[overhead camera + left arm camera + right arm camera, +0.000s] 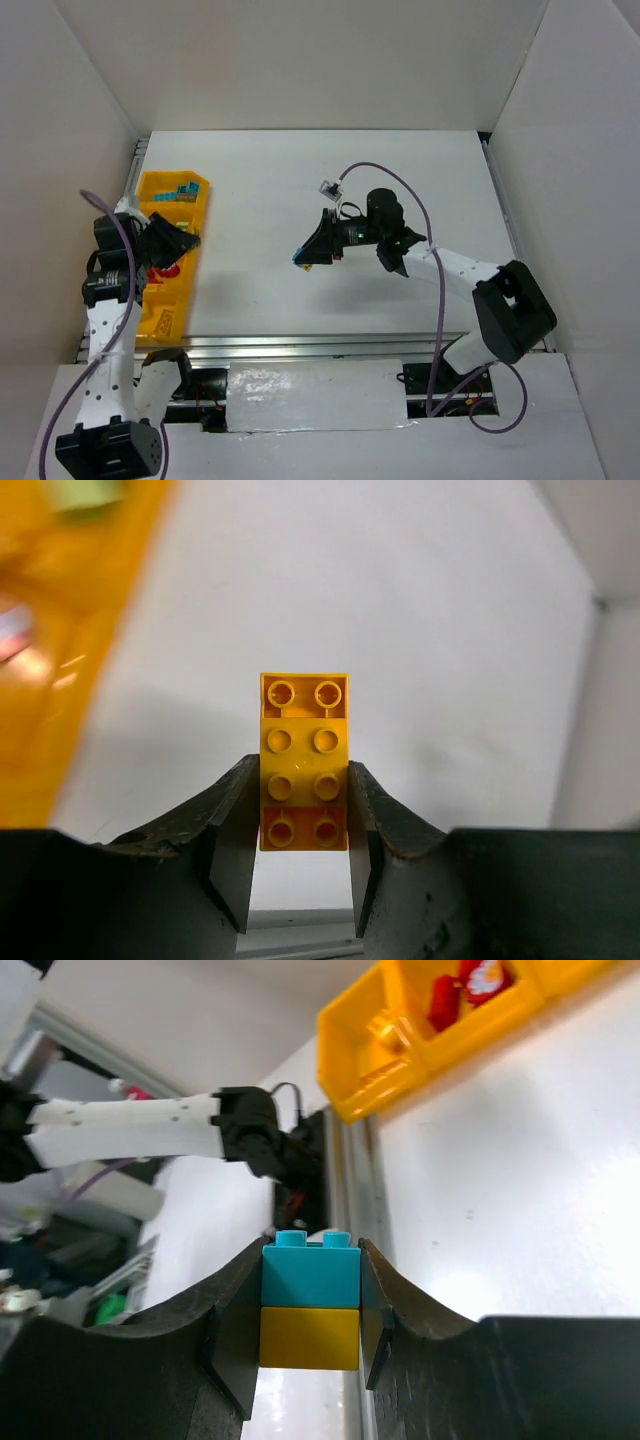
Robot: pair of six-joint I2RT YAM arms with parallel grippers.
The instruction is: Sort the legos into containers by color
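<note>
The place with a yellow brick in it lies back from my left gripper. I should next pull the gripper back, turning it, over the tray's near section point(164, 317) to release the yellow brick.
My left gripper point(300, 830) is shut on a yellow brick point(304, 760) whose studs face the camera. In the top view this gripper point(178, 243) hangs over the right rim of the yellow-orange bin tray point(148, 205). My right gripper point(310, 1310) is shut on a clump of a teal brick on a yellow brick point(310, 1300). It holds the clump above the middle of the table point(308, 255). Teal bricks point(181, 191) lie in the tray's far compartment and a red brick point(168, 270) lies in a middle one.
White walls enclose the table on three sides. A metal rail point(320, 345) runs along the near edge. The right wrist view shows the tray point(350, 1080) far off with the red brick point(445, 1000) in it. A pale green brick point(85, 492) shows blurred in the left wrist view.
</note>
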